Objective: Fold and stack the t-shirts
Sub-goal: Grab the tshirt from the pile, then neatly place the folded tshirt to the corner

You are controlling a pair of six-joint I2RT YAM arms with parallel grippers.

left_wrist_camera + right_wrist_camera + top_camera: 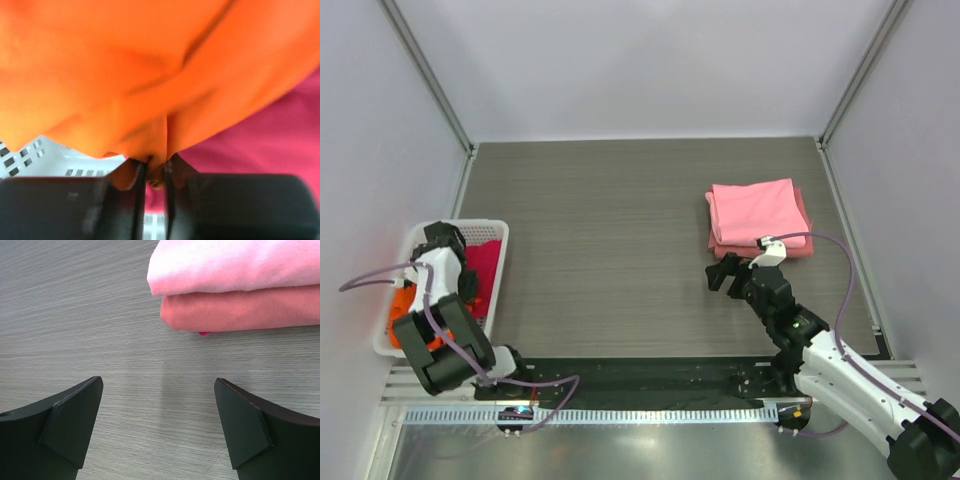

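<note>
I should next lift the orange t-shirt [125, 70] with my left gripper and move it up, across and down to the right in the top view to release it. The tabletop is bare there.
The bright orange t-shirt [125, 70] fills the left wrist view; a pinch of its cloth sits between my left gripper's [155, 172] fingers, which are shut on it inside the basket. The magenta-crimson t-shirt [270, 135] lies beneath, also seen in the basket from above [485, 262]. My left gripper [445, 245] hangs over the basket. Two folded pink t-shirts are stacked at the right: the light pink one [756, 210] on a darker salmon one [240, 312]. My right gripper [727, 272] is open and empty, low over the table just short of the stack [235, 265].
The white lattice basket [418, 240] stands at the left edge of the dark wood-grain table [610, 230]. Its rim shows under the orange cloth [45, 162]. Grey walls enclose the table on three sides.
</note>
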